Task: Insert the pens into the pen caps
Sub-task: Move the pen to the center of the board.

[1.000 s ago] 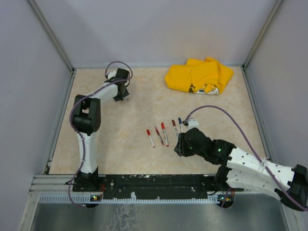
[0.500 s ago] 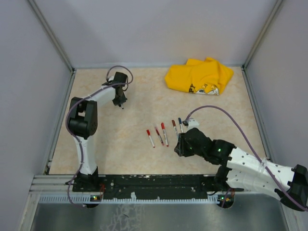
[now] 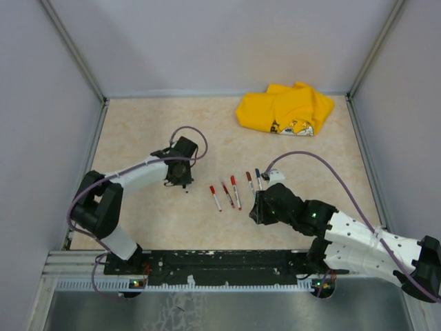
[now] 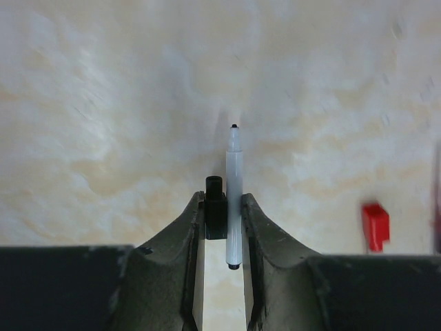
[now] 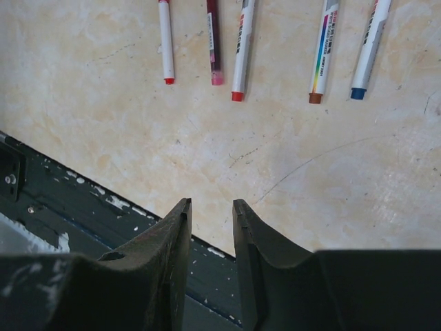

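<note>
The bare table beside the closest red pen is clear. My left gripper should next move down and back toward the row of pens (image 3: 236, 192), onto that clear spot.
My left gripper (image 4: 222, 200) is shut on two things side by side: a thin white pen (image 4: 233, 196) with a black tip pointing away, and a short black pen cap (image 4: 215, 207) to its left. From above, this gripper (image 3: 185, 185) hangs over the table just left of a row of several pens (image 3: 236, 192). My right gripper (image 5: 210, 207) is open and empty, near the table's front edge below the pens (image 5: 239, 48). In the top view it (image 3: 256, 207) sits right of the row.
A crumpled yellow cloth (image 3: 286, 108) lies at the back right. A small red piece (image 4: 375, 225), cap or pen end, lies right of my left gripper. The black rail (image 5: 76, 200) runs along the near edge under my right gripper. Grey walls (image 3: 55, 103) enclose the table.
My left arm has swung from the far left of the table toward the near middle, ending beside the row of pens. The right arm has not moved.
</note>
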`<state>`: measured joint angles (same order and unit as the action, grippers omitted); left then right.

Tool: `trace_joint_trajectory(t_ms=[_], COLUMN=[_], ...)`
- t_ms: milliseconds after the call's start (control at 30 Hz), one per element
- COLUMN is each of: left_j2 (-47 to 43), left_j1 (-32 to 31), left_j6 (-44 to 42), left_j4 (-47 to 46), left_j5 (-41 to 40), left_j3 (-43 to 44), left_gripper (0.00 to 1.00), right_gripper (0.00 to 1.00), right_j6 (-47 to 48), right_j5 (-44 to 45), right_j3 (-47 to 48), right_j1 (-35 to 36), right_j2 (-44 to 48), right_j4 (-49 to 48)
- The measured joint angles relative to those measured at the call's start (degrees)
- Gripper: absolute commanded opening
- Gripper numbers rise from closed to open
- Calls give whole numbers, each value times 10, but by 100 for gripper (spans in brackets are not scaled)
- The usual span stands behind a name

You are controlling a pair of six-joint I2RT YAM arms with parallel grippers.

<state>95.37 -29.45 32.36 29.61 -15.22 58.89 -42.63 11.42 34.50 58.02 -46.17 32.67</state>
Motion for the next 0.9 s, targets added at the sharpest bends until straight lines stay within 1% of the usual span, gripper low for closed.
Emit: trace_joint_trajectory(t_ms=[167, 333, 400, 533, 567, 700, 900], left_j2=[-56, -97, -101, -101, -101, -105, -128], left_j1=[-112, -178, -192, -208, -210, -211, -211], left_j6=[50, 105, 120, 140, 144, 155, 159], left_j4=[-1, 3, 5, 6, 7, 9, 24], left_j5=[7, 2, -3, -17, -19, -26, -33], left_j3=[-64, -122, -132, -137, -138, -143, -160], left_gripper=[22, 24, 27, 40, 42, 46, 48], right_gripper=[31, 31, 31, 31, 31, 31, 31], right_j6=[0, 0, -1, -1, -1, -2, -7], right_j5=[-2, -6, -7, -10, -11, -17, -22], right_j3=[0, -7, -9, -11, -11, -11, -15], right_j1=[0, 0, 0, 0, 0, 0, 0], right_j2=[0, 1, 0, 0, 1, 1, 3], right_j4=[0, -1, 0, 0, -1, -1, -4])
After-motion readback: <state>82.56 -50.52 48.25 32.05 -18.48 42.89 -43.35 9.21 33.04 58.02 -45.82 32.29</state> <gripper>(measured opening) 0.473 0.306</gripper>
